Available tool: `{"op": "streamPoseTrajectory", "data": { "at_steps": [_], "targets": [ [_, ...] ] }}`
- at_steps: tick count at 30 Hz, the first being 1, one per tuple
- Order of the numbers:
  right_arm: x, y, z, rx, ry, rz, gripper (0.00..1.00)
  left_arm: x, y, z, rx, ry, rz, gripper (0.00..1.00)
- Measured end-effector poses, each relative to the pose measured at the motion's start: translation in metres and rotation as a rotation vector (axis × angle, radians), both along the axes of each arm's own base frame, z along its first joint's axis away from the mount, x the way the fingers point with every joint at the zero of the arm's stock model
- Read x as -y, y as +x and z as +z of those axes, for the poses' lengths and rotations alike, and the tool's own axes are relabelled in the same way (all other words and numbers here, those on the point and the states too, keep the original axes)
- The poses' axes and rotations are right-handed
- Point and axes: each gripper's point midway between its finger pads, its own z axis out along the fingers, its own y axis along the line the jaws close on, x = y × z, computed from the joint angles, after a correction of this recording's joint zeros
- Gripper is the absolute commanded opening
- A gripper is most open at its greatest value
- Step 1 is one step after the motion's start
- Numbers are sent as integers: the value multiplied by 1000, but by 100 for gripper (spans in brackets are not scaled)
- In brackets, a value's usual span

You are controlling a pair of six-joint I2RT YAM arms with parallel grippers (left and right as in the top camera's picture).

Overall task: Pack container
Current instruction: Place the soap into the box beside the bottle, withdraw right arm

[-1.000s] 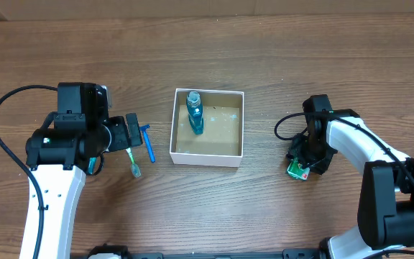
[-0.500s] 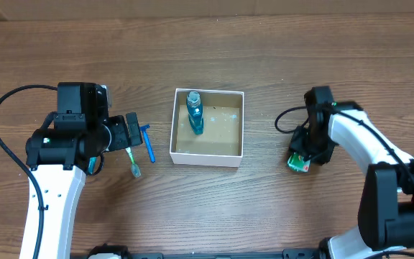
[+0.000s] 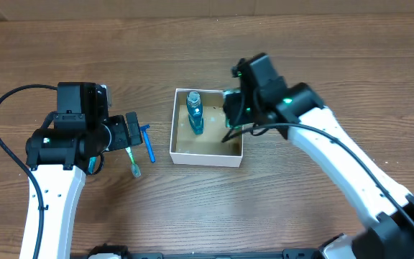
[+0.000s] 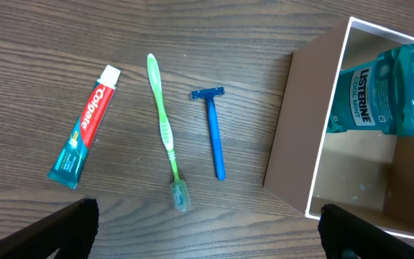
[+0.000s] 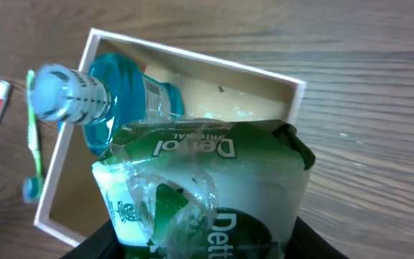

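My right gripper needs to move down and left in the overhead view next and release the packet beside the Listerine bottle [image 3: 195, 112], as the container's bottom is empty there.
The container [image 3: 205, 158] is a square white box with a brown inside, at the table's middle. A blue Listerine bottle [image 3: 195, 112] stands in its left part; it also shows in the right wrist view [image 5: 95, 93]. My right gripper [image 3: 233, 114] is shut on a green and white Dettol soap packet [image 5: 214, 180] and holds it above the container's right side [image 5: 192, 54]. My left gripper [image 3: 131, 133] is open and empty, above the table left of the container [image 4: 313, 173].
On the wood left of the container lie a Colgate toothpaste tube [image 4: 85, 126], a green toothbrush [image 4: 165, 137] and a blue razor [image 4: 215, 137]. The toothbrush [image 3: 132, 162] and razor [image 3: 149, 144] also show in the overhead view beside my left gripper.
My right arm has swung left from the table's right side, carrying the soap packet up over the container. The left arm has not moved.
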Motion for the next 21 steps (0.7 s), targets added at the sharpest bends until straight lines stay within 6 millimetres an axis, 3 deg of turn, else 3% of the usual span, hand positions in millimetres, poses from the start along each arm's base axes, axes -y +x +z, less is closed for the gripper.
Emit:
{"op": "streamPoseTrajectory", "data": {
  "at_steps": [3, 6, 8, 9, 13, 15, 16, 18, 20, 21],
  "targets": [
    [-9, 7, -35, -60, -30, 2, 4, 0, 0, 0, 0, 0, 0, 100],
    [-15, 11, -66, -113, -48, 6, 18, 0, 0, 0, 0, 0, 0, 100],
    [-17, 14, -72, -116, -47, 8, 45, 0, 0, 0, 0, 0, 0, 100],
    [-18, 14, -72, -115, -45, 8, 64, 0, 0, 0, 0, 0, 0, 100],
    [-19, 16, -71, -104, -44, 19, 79, 0, 0, 0, 0, 0, 0, 100],
    [-17, 15, -69, -102, -51, 21, 80, 0, 0, 0, 0, 0, 0, 100],
    [-14, 13, -66, -104, -62, 17, 81, 0, 0, 0, 0, 0, 0, 100],
    [-4, 11, -33, -47, -70, -3, 87, 0, 1, 0, 4, 0, 0, 100],
    [16, 10, 20, 55, -42, -73, 91, 3, 2, 1, 7, -15, -8, 100],
    [37, 9, 60, 134, -2, -136, 92, 5, 1, 1, 6, -20, -14, 100]
  ]
}}
